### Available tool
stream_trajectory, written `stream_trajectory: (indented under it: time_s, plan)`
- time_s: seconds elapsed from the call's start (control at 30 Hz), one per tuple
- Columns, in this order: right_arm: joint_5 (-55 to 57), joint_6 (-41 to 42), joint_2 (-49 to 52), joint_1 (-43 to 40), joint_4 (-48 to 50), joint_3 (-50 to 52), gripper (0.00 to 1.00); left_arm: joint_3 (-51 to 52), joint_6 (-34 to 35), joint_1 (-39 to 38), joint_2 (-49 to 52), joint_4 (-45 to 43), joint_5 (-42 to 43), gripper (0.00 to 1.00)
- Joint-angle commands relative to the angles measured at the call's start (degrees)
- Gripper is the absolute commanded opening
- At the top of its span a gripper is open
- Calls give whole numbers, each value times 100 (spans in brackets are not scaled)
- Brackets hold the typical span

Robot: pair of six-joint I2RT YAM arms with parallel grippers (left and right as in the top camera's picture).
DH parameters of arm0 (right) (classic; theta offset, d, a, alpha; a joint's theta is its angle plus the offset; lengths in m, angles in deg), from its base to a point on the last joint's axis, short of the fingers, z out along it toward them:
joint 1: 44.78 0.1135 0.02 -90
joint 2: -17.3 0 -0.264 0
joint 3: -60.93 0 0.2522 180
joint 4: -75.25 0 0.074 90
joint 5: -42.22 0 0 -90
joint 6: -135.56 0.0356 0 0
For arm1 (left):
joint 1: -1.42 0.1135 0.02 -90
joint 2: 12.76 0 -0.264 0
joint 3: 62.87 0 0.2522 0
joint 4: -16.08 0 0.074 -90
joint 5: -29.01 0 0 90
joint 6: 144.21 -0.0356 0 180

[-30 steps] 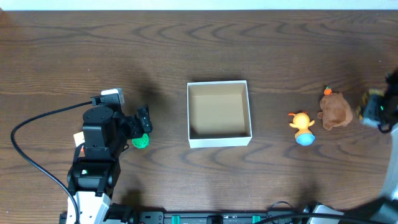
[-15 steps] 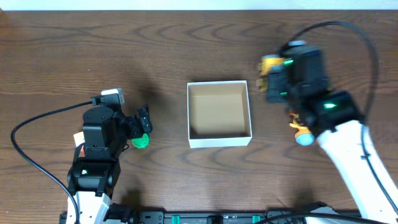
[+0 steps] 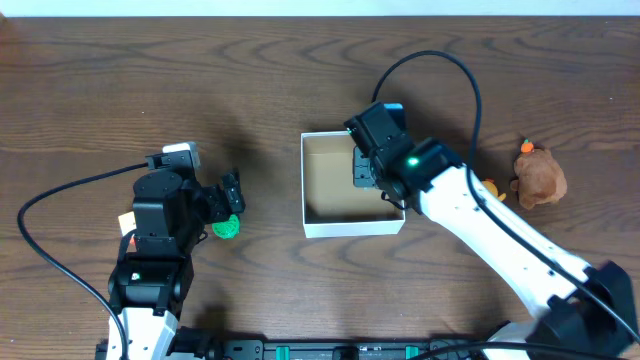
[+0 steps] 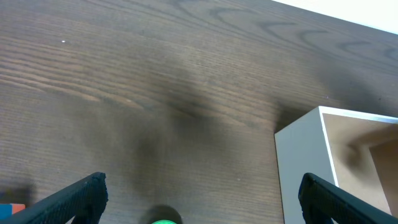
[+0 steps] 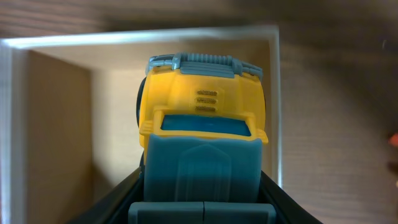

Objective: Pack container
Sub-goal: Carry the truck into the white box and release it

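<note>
The right gripper moves down between the container's sides next and releases the truck on the container's tan bottom, because the truck (image 5: 202, 102) already hangs over the container's open inside.
The container (image 3: 352, 226) is a square white box with a tan inside, at the table's middle. My right gripper (image 3: 366, 166) hangs over its right part, shut on a yellow and blue-grey toy truck (image 5: 202, 102). In the right wrist view my right gripper (image 5: 202, 190) holds the truck above the container's inside, near its far wall (image 5: 124, 37). My left gripper (image 3: 232, 200) is open and empty, left of the container. A green toy (image 3: 227, 229) lies just below its fingers. In the left wrist view my left gripper (image 4: 205, 200) is open above the green toy (image 4: 165, 221), with the container's corner (image 4: 298, 152) at the right.
A brown plush toy (image 3: 540, 179) with an orange top lies at the right. A yellow-orange toy (image 3: 491, 188) shows partly behind my right arm. A black cable loops from my left arm across the left of the table.
My right arm has swung from the far right edge to over the container, carrying the yellow truck. My left arm has not moved.
</note>
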Motion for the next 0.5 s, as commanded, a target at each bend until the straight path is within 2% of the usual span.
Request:
stream_trajectory:
  time_s: [0.0, 0.23, 0.37, 0.47]
  plan:
    - [170, 584, 254, -125, 37, -74, 5, -122, 72, -2, 22, 11, -22, 98]
    - [-223, 234, 946, -387, 232, -72, 5, -122, 72, -2, 22, 11, -22, 98]
    - [-245, 109, 1169, -385, 402, -74, 15, -122, 72, -2, 22, 11, -22, 98]
    - [-267, -149, 1165, -365, 551, -74, 17, -122, 72, -2, 22, 11, -22, 98]
